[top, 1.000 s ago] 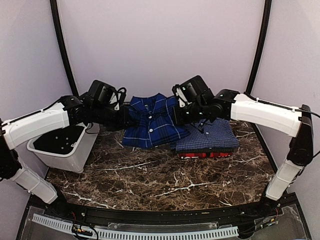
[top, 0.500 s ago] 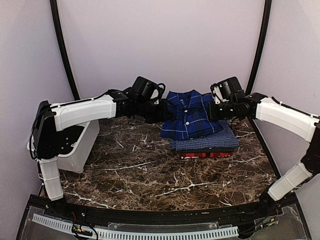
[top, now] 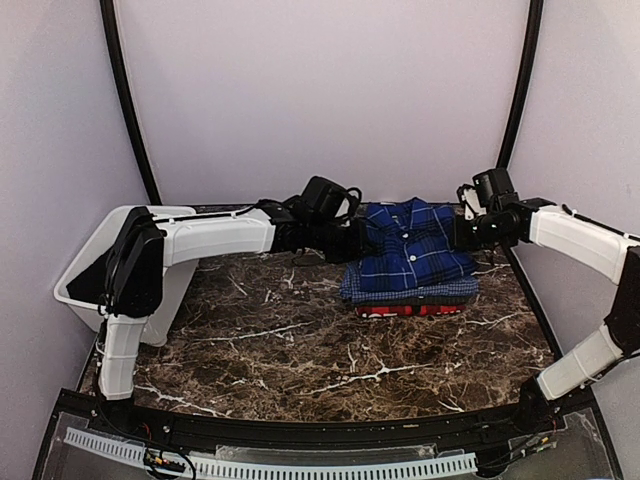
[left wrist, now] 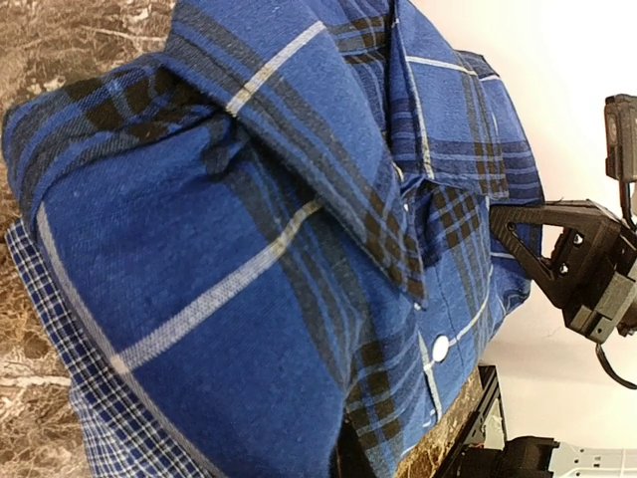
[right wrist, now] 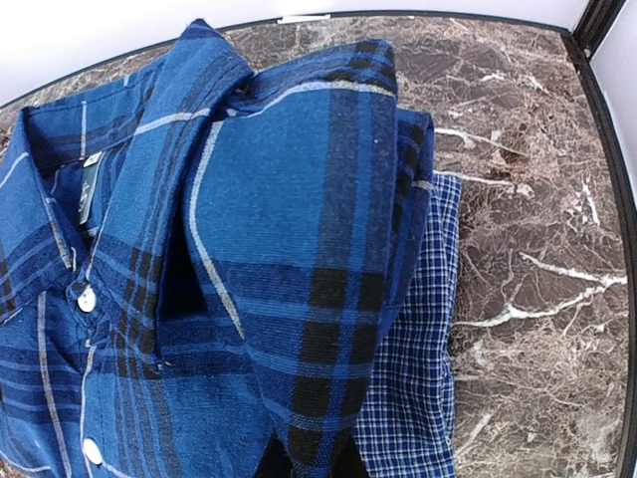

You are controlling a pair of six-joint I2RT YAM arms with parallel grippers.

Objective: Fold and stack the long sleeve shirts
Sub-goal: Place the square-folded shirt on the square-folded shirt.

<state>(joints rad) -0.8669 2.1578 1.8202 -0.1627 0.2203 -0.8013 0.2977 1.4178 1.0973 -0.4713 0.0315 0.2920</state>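
Observation:
My right gripper lowers the plaid shirt's edge next and releases it onto the fine-check shirt [top: 461, 287] [right wrist: 413, 393] below the gripper, because that edge is still lifted.
The folded deep-blue plaid shirt [top: 415, 248] lies on top of the lighter blue fine-check shirt [top: 408, 291], which lies on the red shirt [top: 415, 310], at the back right of the table. My left gripper [top: 358, 240] holds the plaid shirt's left edge and my right gripper [top: 467, 232] holds its right edge, both shut on the cloth. In the left wrist view the plaid shirt [left wrist: 259, 249] covers my fingers and the fine-check shirt [left wrist: 60, 398] peeks out below. In the right wrist view the plaid cloth [right wrist: 299, 249] narrows into my gripper [right wrist: 307, 460] beside the fine-check shirt [right wrist: 418, 388].
A white bin [top: 135, 290] stands at the left edge, behind the left arm's base. The brown marble table [top: 300, 350] spreads in front of the stack. The black frame post [top: 515, 95] and the wall are close behind the right gripper.
Both arms have carried the plaid shirt to the right, from the back middle of the table onto the fine-check and red stack. The left arm is stretched far across.

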